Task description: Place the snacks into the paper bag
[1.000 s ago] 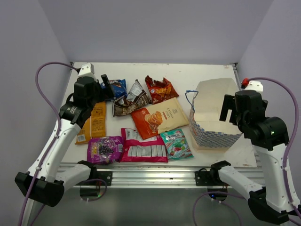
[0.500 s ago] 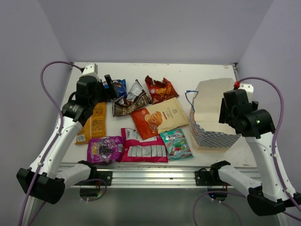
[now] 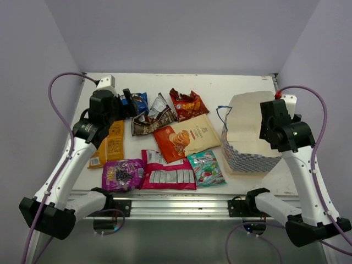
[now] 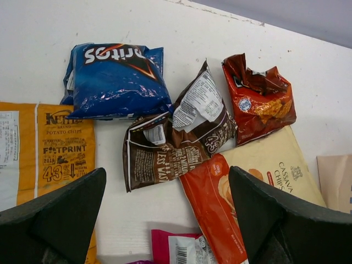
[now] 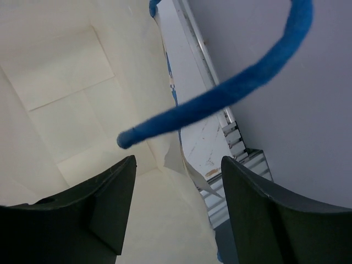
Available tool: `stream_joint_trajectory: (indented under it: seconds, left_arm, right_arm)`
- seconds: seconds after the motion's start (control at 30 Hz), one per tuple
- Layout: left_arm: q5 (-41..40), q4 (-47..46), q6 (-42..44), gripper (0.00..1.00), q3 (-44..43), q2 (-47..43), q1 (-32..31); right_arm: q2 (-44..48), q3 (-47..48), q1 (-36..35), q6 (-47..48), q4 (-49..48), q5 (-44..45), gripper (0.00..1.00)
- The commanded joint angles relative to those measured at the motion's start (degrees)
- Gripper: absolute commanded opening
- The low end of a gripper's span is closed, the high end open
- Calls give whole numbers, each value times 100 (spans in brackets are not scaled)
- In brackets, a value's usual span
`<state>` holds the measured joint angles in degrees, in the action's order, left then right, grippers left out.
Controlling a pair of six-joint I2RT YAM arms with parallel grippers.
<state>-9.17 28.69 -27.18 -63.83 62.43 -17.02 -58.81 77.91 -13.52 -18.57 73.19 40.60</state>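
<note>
My left gripper is going to lower its open fingers next to the brown packet's left edge [image 3: 137, 131] [image 4: 135, 173] below it, on both sides of the packet's near corner, since the bare tabletop leaves them room there.
Several snacks lie flat on the table: a blue packet [image 3: 137, 102] [image 4: 115, 80], a brown one [image 3: 151, 118] [image 4: 176, 143], a red one [image 3: 187, 103] [image 4: 258, 99], an orange-and-cream one [image 3: 187, 137] [image 4: 258, 181], an orange one [image 3: 111, 142], a purple one [image 3: 124, 174], a pink one [image 3: 168, 175] and a teal one [image 3: 206, 168]. My left gripper [image 3: 127, 103] [image 4: 166, 181] is open and empty above the blue and brown packets. The paper bag [image 3: 250, 132] stands open at the right. My right gripper [image 3: 268, 129] [image 5: 177, 165] is closing at its right rim, astride the bag wall [image 5: 181, 220], by the blue string handle [image 5: 231, 91].
The table's white back edge [image 3: 181, 75] meets the wall behind the packets. The metal front rail [image 3: 176, 201] runs along the near edge. The bag's other blue handle [image 3: 223, 113] hangs on its left side. Purple cables loop beside both arms.
My right arm has swung in over the bag's right rim. My left gripper has shifted slightly right, toward the blue packet. No packet has moved.
</note>
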Motion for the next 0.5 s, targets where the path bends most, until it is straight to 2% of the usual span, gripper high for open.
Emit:
stream_joint_trajectory:
  seconds: [0.0,0.03,0.1,0.17,0.23,0.3,0.47]
  left_arm:
    - [73,-241,143,97,46,-161,-30]
    - [73,-241,143,97,55,-153,-30]
    - [91,-215,160,96,108,-153,-30]
    - [126,-267,169,96,257,-179,-30]
    - [161,-381,160,95,502,-197,-30]
    - [214,-504,152,94,696,-144,-30]
    - [-85,-434,72,95,943,672,-47]
  right_arm:
    - [-17,-188,60,99,-340,141,66]
    - [-17,-241,69,99,-375,63,58]
    - [-26,-311,95,99,-419,10,48]
    - [-17,-346,104,90,-437,18,22]
    - [1,-346,113,90,-437,18,0]
    - [18,-338,113,108,-446,1,0]
    - [80,-329,113,108,-437,-140,0]
